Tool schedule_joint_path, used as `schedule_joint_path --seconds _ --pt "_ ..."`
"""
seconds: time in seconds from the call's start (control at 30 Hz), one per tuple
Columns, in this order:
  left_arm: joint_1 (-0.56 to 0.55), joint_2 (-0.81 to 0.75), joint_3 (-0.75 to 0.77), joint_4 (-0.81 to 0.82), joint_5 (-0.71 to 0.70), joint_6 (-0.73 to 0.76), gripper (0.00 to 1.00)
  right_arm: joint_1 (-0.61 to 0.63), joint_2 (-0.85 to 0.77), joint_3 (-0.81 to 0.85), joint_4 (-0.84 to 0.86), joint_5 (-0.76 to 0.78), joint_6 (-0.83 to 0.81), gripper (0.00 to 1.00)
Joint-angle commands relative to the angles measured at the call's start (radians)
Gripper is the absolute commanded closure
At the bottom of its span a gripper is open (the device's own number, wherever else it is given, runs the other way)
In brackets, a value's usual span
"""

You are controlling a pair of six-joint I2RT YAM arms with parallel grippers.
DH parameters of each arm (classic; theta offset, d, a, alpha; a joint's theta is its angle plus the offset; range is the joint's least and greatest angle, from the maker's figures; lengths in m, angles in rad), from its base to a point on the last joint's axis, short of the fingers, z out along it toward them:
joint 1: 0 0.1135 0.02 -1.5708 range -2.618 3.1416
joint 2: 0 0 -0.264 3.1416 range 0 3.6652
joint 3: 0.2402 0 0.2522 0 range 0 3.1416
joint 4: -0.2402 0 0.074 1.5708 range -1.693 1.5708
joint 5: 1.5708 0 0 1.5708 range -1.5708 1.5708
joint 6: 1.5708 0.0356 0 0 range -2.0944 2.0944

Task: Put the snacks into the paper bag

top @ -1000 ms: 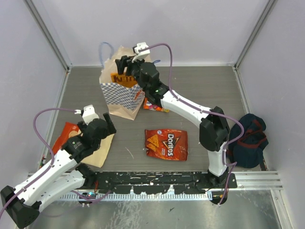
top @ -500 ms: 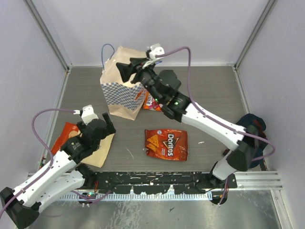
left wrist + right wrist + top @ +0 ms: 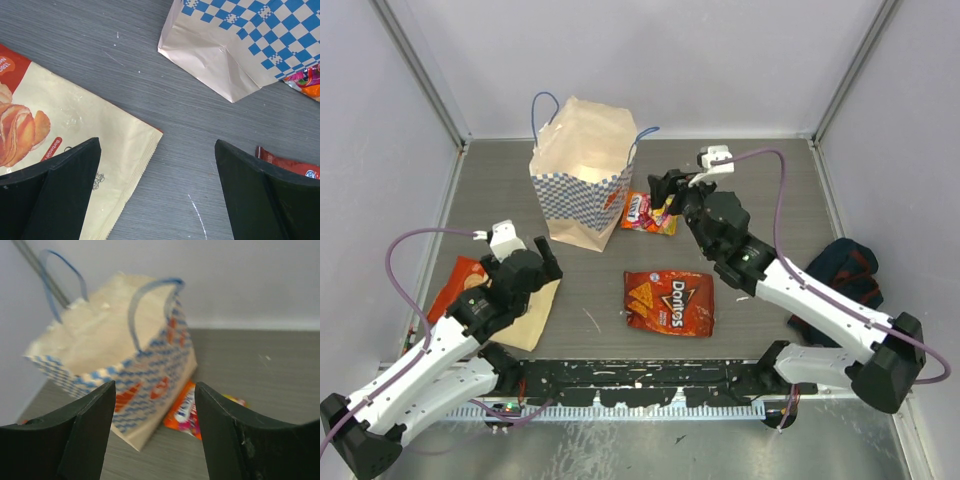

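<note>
I should tip my right gripper down and lower it onto the candy pack's loose end [image 3: 668, 221], as the pack lies below it, one end at the paper bag [image 3: 582, 180].
The tan paper bag [image 3: 582, 180] with a blue-checked band stands open at the back left; it also shows in the right wrist view [image 3: 115, 365] and the left wrist view [image 3: 240, 45]. The red Doritos bag [image 3: 670, 302] lies flat mid-table. A pink-yellow-orange candy pack [image 3: 645, 213] lies at the bag's right foot, seen too in the right wrist view [image 3: 186, 410]. A cream and orange chip packet [image 3: 470, 290] lies at the left, under my left arm [image 3: 65, 130]. My left gripper [image 3: 546, 265] is open and empty above that packet's edge [image 3: 157, 200]. My right gripper [image 3: 665, 192] is open and empty, to the right of the bag and above the candy pack [image 3: 155, 440].
A dark navy cloth bag with red trim [image 3: 840, 285] lies at the right edge. Grey walls and metal posts enclose the table. The black rail with the arm bases [image 3: 650, 385] runs along the near edge.
My right gripper has pulled back from over the paper bag's mouth, moving right and down to beside the bag. The left arm has not moved.
</note>
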Motion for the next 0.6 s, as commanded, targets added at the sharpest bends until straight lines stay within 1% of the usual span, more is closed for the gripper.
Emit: schedule_joint_path --seconds 0.0,0.07,0.17,0.27,0.33,0.43,0.57 --pt "-0.003 0.002 0.032 0.008 -0.021 -0.012 0.02 -0.139 0.028 -0.086 -0.011 -0.025 0.122 0.31" --pt "-0.003 0.006 0.035 -0.001 -0.024 -0.016 0.02 -0.213 0.065 -0.118 0.012 -0.074 0.161 0.31" --pt "-0.003 0.007 0.037 -0.005 -0.026 -0.019 0.02 -0.315 0.164 -0.135 0.031 -0.168 0.222 0.30" --pt "-0.003 0.009 0.038 -0.011 -0.027 -0.023 0.02 -0.403 0.298 -0.127 0.060 -0.317 0.280 0.32" --pt "-0.002 0.011 0.042 -0.013 -0.030 -0.021 0.02 -0.427 0.385 -0.111 0.078 -0.378 0.307 0.34" --pt "-0.002 0.018 0.050 -0.025 -0.039 -0.019 0.02 -0.430 0.457 -0.090 0.115 -0.417 0.345 0.33" --pt "-0.003 0.023 0.053 -0.024 -0.041 -0.018 0.02 -0.445 0.567 -0.031 0.124 -0.522 0.413 0.33"
